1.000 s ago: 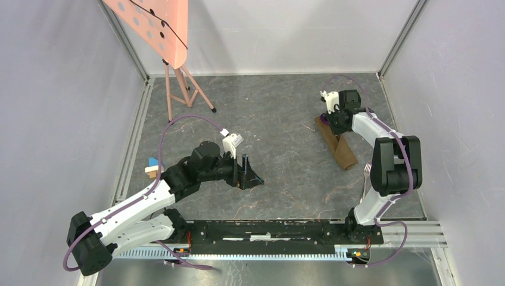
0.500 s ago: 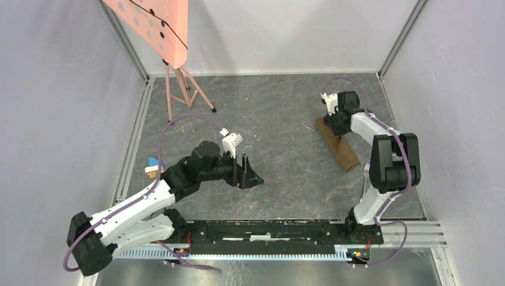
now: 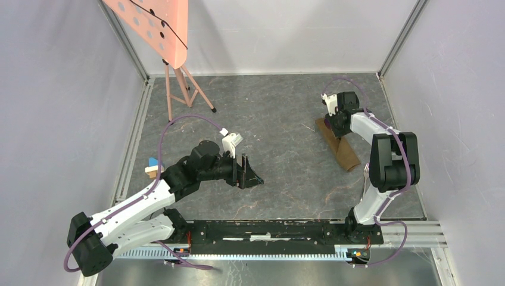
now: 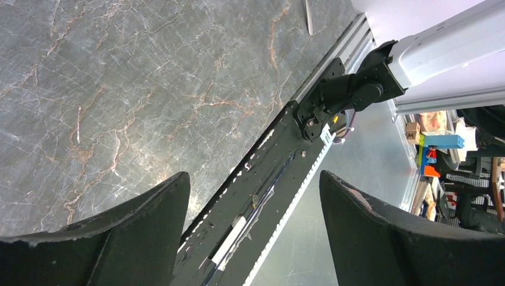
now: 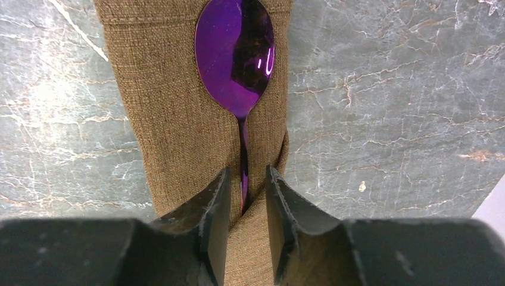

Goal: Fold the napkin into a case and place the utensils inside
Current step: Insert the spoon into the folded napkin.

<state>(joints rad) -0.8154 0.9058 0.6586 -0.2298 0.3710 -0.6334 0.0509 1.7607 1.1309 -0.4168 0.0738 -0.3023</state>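
Note:
The silvery fork is outside the napkin's fold. I need to lift my right gripper next, then bring it back and down onto the silvery fork behind its tines.
The napkin lies folded as a narrow tan-brown case on the right of the table, slanting toward the near right. A shiny purple spoon rests on the case, bowl exposed, thin stem running down into a fold. My right gripper straddles that stem with its jaws slightly apart, a gap on each side, so it is open. From above, the right gripper sits at the case's far end. A silvery utensil lies beside the right arm, partly hidden. My left gripper hovers open and empty left of centre.
A pink pegboard stand stands at the far left. A small blue-and-wood block lies by the left arm. The black mounting rail runs along the near edge. Grey walls enclose three sides.
The right gripper's jaws have parted from shut and let go of the spoon's stem. The left arm has not moved.

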